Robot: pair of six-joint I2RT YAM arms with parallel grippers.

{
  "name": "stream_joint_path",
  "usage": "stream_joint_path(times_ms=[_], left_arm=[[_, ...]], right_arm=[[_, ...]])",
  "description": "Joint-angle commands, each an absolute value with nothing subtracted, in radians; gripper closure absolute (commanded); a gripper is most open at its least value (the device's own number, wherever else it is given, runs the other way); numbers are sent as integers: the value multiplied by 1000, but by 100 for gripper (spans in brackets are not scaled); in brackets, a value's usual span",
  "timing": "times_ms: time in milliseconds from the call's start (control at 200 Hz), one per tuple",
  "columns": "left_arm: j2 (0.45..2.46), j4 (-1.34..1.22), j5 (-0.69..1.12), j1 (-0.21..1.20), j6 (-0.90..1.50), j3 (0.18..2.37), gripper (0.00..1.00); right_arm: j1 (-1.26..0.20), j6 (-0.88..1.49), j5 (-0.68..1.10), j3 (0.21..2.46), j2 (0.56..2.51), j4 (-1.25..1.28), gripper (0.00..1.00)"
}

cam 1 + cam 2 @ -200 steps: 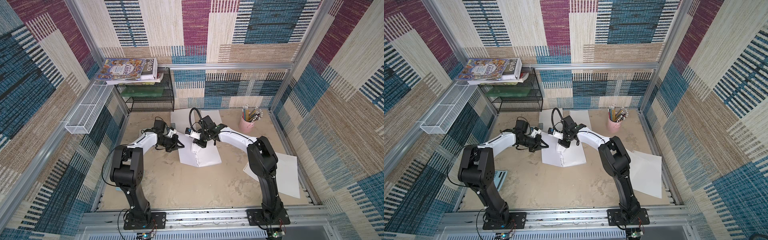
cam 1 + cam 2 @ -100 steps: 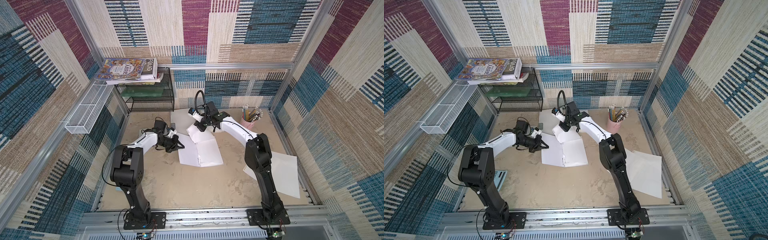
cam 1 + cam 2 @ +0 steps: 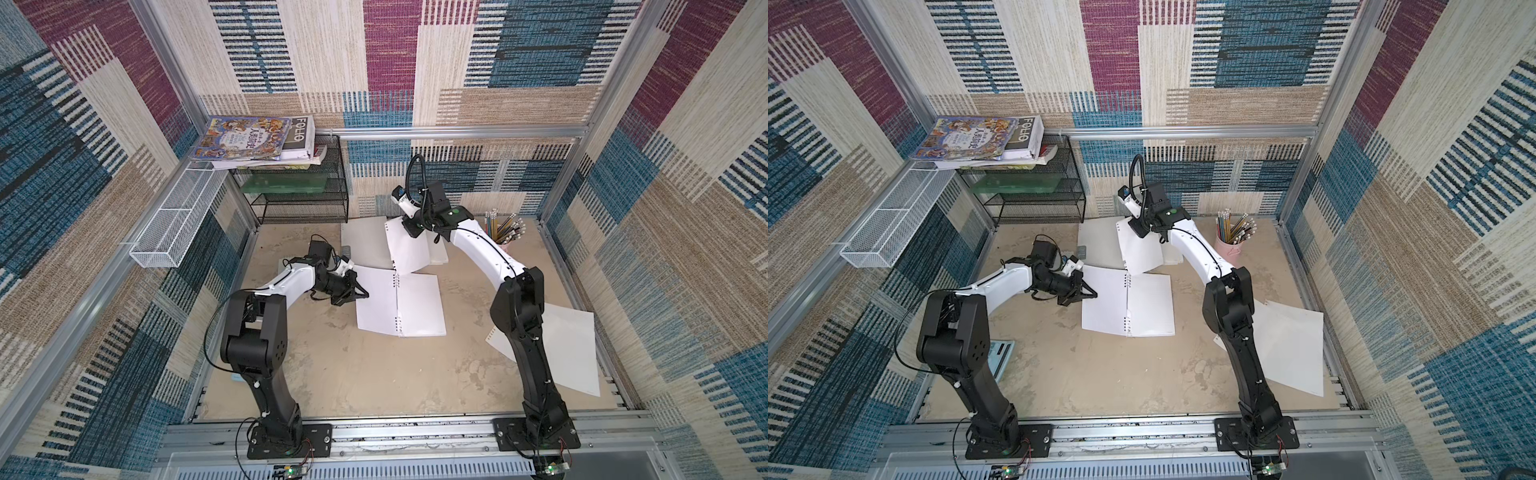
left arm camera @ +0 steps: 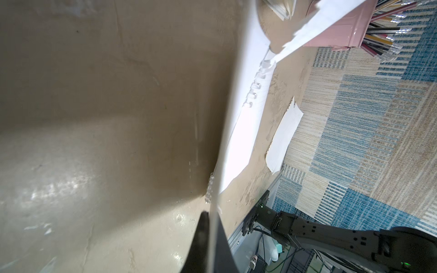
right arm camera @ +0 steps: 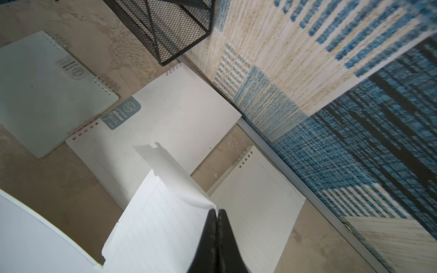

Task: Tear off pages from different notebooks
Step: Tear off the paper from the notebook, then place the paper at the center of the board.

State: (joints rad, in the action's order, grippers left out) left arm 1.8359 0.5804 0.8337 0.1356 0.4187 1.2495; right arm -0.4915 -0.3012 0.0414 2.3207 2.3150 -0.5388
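Observation:
I should carry the corner of the lined page with my right gripper past the pink cup and down over another loose page (image 3: 569,349) to let go of it, because that page is below and back toward the gripper's base.
An open spiral notebook (image 3: 419,305) (image 3: 1148,305) lies mid-table. My left gripper (image 3: 362,296) (image 4: 211,214) is shut on its frosted left cover (image 4: 118,118) at the outer edge. My right gripper (image 3: 411,230) (image 5: 217,211) is shut on a corner of a lined white page (image 3: 409,249) (image 5: 160,224), held up above the table's back. The page's lower corner hangs near the top of the spiral (image 4: 254,92); I cannot tell whether it still clings there. Three closed notebooks (image 5: 47,94) (image 5: 170,118) (image 5: 257,201) lie at the back. Another loose page (image 3: 569,349) lies on the right.
A pink cup of pencils (image 3: 505,232) stands at the back right. A black wire rack (image 3: 299,195) with colourful books (image 3: 253,139) on top fills the back left corner, beside a white mesh basket (image 3: 174,224). A light-blue booklet (image 3: 1000,357) lies by the left arm's base.
My right gripper has risen and swung toward the back wall, pulling the page up off the open notebook. The left gripper has held still on the cover.

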Motion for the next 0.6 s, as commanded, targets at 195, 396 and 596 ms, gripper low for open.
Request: stream_joint_path(times_ms=[195, 396, 596], left_arm=[[1828, 634, 827, 130, 415, 1288, 100], [1780, 724, 722, 120, 442, 1335, 100], [1773, 867, 611, 120, 424, 1442, 100]], right_arm=[[-434, -279, -49, 2224, 2132, -577, 100], [-431, -159, -277, 1798, 1772, -606, 100], [-406, 65, -659, 1166, 1292, -533, 100]])
